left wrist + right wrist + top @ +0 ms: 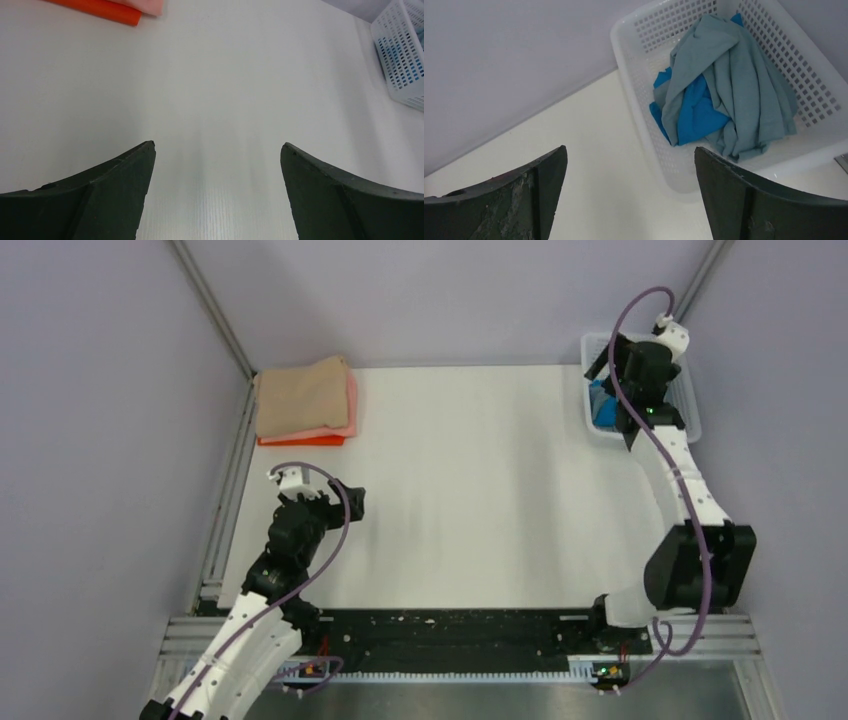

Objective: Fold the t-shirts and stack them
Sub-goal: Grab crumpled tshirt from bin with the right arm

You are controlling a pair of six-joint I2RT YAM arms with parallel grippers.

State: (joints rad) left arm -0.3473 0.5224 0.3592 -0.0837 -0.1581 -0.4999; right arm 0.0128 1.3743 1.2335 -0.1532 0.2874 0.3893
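My right gripper will next go down and outward into the basket, onto the collar at the grey-blue shirt's far end (716, 36), because that shirt is on top of the bright blue one.
A folded stack of t-shirts lies at the table's back left: tan (300, 395) on top, pink (351, 412) under it, orange (300, 441) at the bottom. A crumpled grey-blue t-shirt (739, 85) and a bright blue t-shirt (696, 112) lie tangled in the white mesh basket (634, 65). My right gripper (630, 147) hangs open above the basket's near-left corner, holding nothing. Over bare table in front of the stack, my left gripper (217, 145) is open and empty; the orange edge (100, 9) shows far ahead of it.
The basket (690, 405) stands at the table's back right corner, against the grey walls. A metal frame rail (225, 500) runs along the left edge. The left arm (290, 540) reaches over the front left of the white table (480, 490).
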